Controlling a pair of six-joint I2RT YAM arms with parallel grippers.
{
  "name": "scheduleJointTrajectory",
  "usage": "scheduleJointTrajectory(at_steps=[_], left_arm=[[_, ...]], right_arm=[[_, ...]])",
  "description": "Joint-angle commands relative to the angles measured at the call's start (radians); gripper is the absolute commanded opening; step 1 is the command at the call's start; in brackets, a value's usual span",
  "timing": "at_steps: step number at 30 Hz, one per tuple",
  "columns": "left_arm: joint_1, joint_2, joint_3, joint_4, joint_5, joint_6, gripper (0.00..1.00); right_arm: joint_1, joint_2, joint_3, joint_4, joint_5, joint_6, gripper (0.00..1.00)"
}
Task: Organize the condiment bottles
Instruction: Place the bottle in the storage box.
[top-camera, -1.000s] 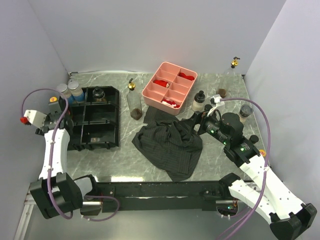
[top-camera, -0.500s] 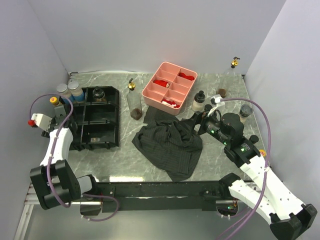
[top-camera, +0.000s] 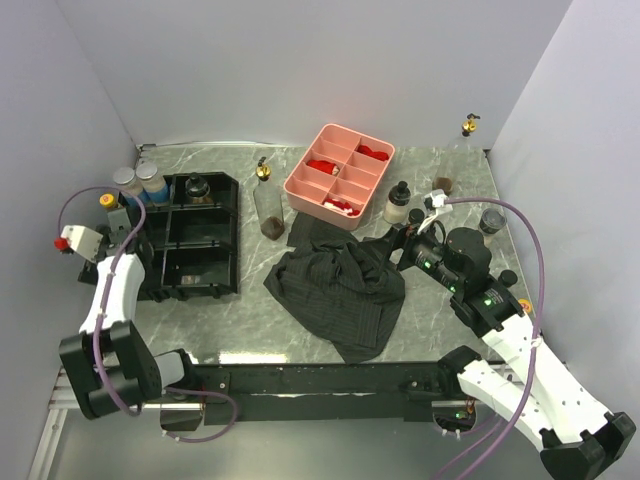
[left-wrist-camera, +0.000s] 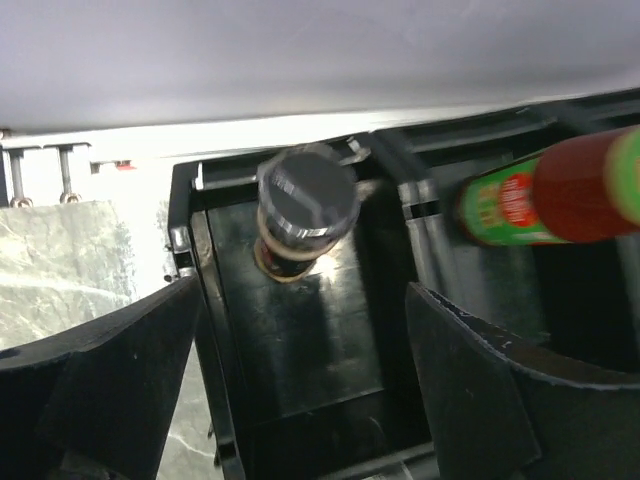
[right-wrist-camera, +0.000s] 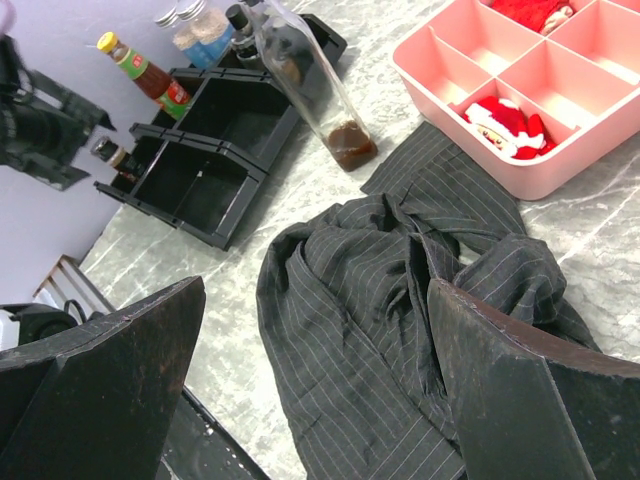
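As a small bottle stands near the pink tray, outside the black one, I will turn my right gripper off the cloth and down onto its black cap.
My left gripper (left-wrist-camera: 303, 305) is open over the left end compartment of the black divided tray (left-wrist-camera: 320, 360). A small brown bottle with a dark cap (left-wrist-camera: 305, 205) stands free in that compartment, beyond the fingertips. Beside it stands a red sauce bottle (left-wrist-camera: 540, 195) with a green label and a yellow cap (top-camera: 107, 200). From above, the left gripper (top-camera: 108, 238) sits at the tray's (top-camera: 205, 270) left edge. My right gripper (top-camera: 392, 240) is open over a dark striped cloth (right-wrist-camera: 400, 300), holding nothing. A tall clear bottle (top-camera: 267, 203) with a gold cap stands right of the tray.
Two blue-filled bottles (top-camera: 138, 180) stand in the tray's back left compartment, and a black-capped jar (top-camera: 197, 187) is in its back right compartment. A pink divided tray (top-camera: 300, 185) holds red pieces. More bottles (top-camera: 398, 203) and a grey-lidded jar (top-camera: 491, 222) stand at the right. Walls close in on three sides.
My left gripper has opened, and the small dark-capped bottle now stands free in the tray compartment. The left wrist shifted slightly. The right arm barely moved.
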Motion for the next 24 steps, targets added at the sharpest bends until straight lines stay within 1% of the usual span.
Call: scheduleJointTrajectory(at_steps=[1, 4, 5, 6, 8, 9, 10, 11, 12, 14, 15, 17, 18, 19, 20, 21, 22, 23, 24], left_arm=[[-0.004, -0.111, 0.084, -0.049, -0.022, 0.064, 0.90], [-0.004, -0.185, 0.109, -0.042, 0.002, 0.118, 0.94], [-0.004, -0.222, 0.115, -0.027, 0.034, 0.161, 0.97], [-0.004, -0.240, 0.116, -0.019, 0.059, 0.178, 0.99], [-0.004, -0.292, 0.126, -0.013, 0.093, 0.204, 0.99], [-0.004, -0.306, 0.133, -0.014, 0.166, 0.215, 0.99], [-0.004, -0.321, 0.136, 0.000, 0.221, 0.285, 0.99], [-0.005, -0.349, 0.138, 0.018, 0.296, 0.323, 0.99], [-0.004, -0.363, 0.136, 0.056, 0.431, 0.356, 0.99], [-0.004, -0.398, 0.129, 0.082, 0.559, 0.414, 0.99], [-0.005, -0.410, 0.126, 0.110, 0.676, 0.430, 0.99], [-0.011, -0.437, 0.110, 0.127, 0.767, 0.469, 0.99], [-0.017, -0.441, 0.109, 0.142, 0.827, 0.489, 0.99], [-0.026, -0.443, 0.109, 0.144, 0.913, 0.531, 0.97], [-0.057, -0.446, 0.109, 0.147, 0.958, 0.549, 0.97], [-0.077, -0.446, 0.110, 0.148, 0.992, 0.571, 0.96], [-0.100, -0.449, 0.110, 0.150, 1.031, 0.595, 0.96], [-0.150, -0.457, 0.101, 0.156, 1.053, 0.606, 0.96], [-0.175, -0.463, 0.094, 0.165, 1.074, 0.617, 0.96]], right_arm=[[0.005, -0.012, 0.000, 0.012, -0.003, -0.010, 1.00], [0.005, -0.003, 0.013, -0.002, -0.006, -0.006, 1.00], [0.004, 0.002, 0.017, -0.005, -0.009, -0.003, 1.00], [0.005, 0.003, 0.020, -0.007, -0.008, 0.002, 1.00], [0.005, 0.006, 0.025, -0.011, -0.006, 0.008, 1.00], [0.004, 0.008, 0.028, -0.016, -0.003, 0.017, 1.00], [0.005, 0.012, 0.029, -0.021, 0.000, 0.020, 1.00], [0.004, 0.017, 0.042, -0.039, 0.001, 0.023, 1.00], [0.005, 0.020, 0.048, -0.048, 0.007, 0.026, 1.00], [0.005, 0.029, 0.060, -0.070, 0.015, 0.028, 1.00], [0.005, 0.034, 0.063, -0.073, 0.032, 0.034, 1.00], [0.004, 0.038, 0.060, -0.077, 0.067, 0.039, 1.00], [0.005, 0.049, 0.059, -0.079, 0.095, 0.040, 1.00], [0.004, 0.057, 0.059, -0.084, 0.148, 0.042, 1.00], [0.004, 0.068, 0.062, -0.099, 0.190, 0.037, 1.00], [0.004, 0.092, 0.066, -0.107, 0.228, 0.014, 1.00], [0.005, 0.106, 0.072, -0.113, 0.329, 0.005, 1.00], [0.005, 0.120, 0.072, -0.108, 0.378, 0.002, 1.00], [0.002, 0.152, 0.077, -0.105, 0.432, -0.004, 1.00]])
